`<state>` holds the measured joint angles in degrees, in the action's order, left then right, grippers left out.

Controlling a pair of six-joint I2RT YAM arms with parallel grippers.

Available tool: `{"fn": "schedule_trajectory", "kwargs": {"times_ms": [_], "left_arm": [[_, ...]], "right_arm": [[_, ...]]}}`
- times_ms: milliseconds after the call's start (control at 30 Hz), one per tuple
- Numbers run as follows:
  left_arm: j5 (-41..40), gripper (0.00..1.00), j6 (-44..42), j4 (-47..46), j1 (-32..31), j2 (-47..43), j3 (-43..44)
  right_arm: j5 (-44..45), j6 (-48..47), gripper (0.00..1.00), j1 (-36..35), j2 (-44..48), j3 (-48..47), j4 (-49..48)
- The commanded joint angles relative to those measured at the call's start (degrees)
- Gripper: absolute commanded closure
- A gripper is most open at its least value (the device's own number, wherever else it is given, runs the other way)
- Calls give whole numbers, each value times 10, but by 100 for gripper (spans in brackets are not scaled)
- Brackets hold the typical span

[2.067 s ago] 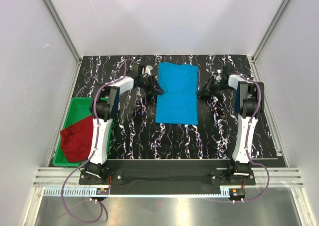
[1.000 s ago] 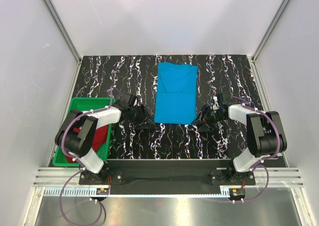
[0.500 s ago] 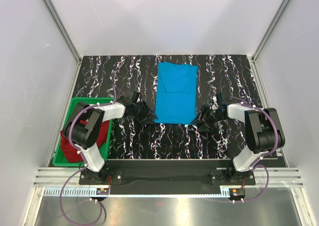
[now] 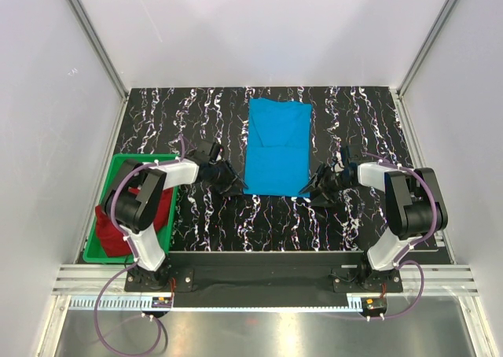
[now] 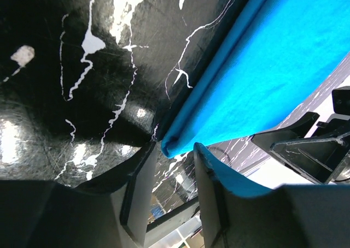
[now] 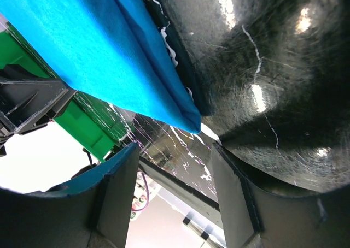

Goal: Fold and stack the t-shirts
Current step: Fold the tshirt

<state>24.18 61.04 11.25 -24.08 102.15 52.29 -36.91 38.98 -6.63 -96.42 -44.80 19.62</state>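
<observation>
I will next move my right gripper slightly outward until its fingers are on both sides of the shirt's near corner (image 4: 305, 194) (image 6: 191, 123) and close it, because the blue tip is still just ahead of them.
The sky-blue t-shirt (image 4: 277, 146) lies folded into a long rectangle in the middle of the black marbled table. My left gripper (image 4: 233, 187) is open at the shirt's near left corner; in the left wrist view the blue corner (image 5: 174, 145) sits just between the fingertips, with nothing clamped. My right gripper (image 4: 311, 192) is open at the near right corner; in the right wrist view the corner (image 6: 188, 121) hangs just ahead of the spread fingers. The dark red t-shirt (image 4: 118, 225) lies bunched in the green bin at the left.
The green plastic bin (image 4: 126, 165) stands at the table's left edge, beside the left arm. The black marbled table (image 4: 267, 223) stretches between the arms and the shirt. White walls enclose the table on three sides.
Both arms drew back from the shirt's middle sides to its near corners, staying low over the table. Over the last half second both grippers stayed nearly still at the corners.
</observation>
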Motion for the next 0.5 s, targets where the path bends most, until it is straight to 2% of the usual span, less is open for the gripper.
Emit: {"fn": "schedule_trajectory", "kwargs": {"times_ms": [0, 233, 467], "left_arm": [[-40, 60, -26, 36, -3, 28, 0], [-28, 66, -35, 34, -3, 41, 14], [-22, 86, -42, 30, -3, 49, 20]], "right_arm": [[83, -2, 37, 0, -8, -8, -9], [103, -1, 36, 0, -10, -20, 4], [110, 2, 38, 0, -23, -27, 2]]}}
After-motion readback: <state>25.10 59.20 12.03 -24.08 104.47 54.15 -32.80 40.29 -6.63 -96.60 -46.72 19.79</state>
